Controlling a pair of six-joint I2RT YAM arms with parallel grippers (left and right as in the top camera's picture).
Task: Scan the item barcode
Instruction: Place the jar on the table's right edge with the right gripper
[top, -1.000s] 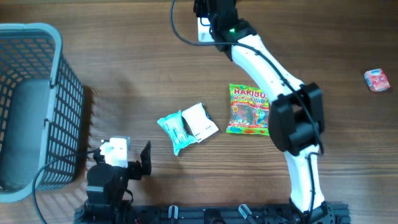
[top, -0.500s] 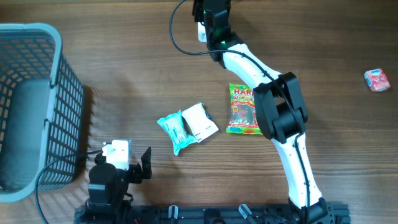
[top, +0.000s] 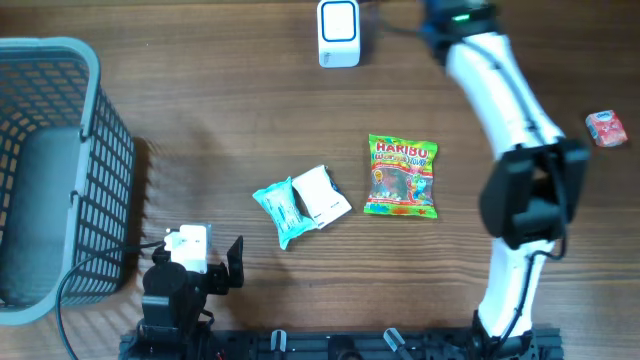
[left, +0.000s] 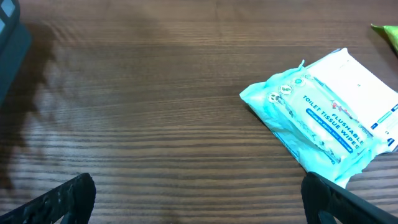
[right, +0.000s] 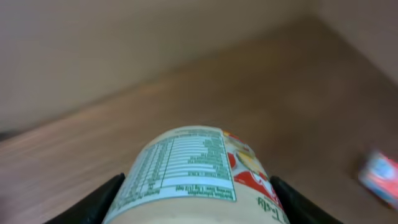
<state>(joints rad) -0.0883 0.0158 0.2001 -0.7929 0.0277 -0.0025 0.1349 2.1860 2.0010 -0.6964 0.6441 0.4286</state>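
My right gripper swings over, lowers and releases the tub next. Clear wood (top: 562, 118) beside the red packet lies below it and to its right in the overhead view.
The item is a cream tub with a printed nutrition label (right: 193, 168). It fills the lower right wrist view, and my right gripper (right: 199, 208) is shut on it, one dark finger on each side. From overhead, that arm's wrist (top: 455, 15) is at the table's far edge, right of the white barcode scanner (top: 338, 33); the tub itself is hidden there. My left gripper (top: 218, 270) rests near the front left, open and holding nothing. Its fingertips (left: 71, 196) stand wide over bare wood, left of a teal wipes pack (left: 317, 118).
A Haribo bag (top: 401, 177), the teal wipes pack (top: 281, 210) and a white pack (top: 323, 197) lie mid-table. A small red packet (top: 605, 129) sits at the far right. A grey-blue basket (top: 95, 120) stands at the left edge.
My right arm has swung from over the scanner toward the right along the far edge, uncovering the scanner. The left arm has barely moved.
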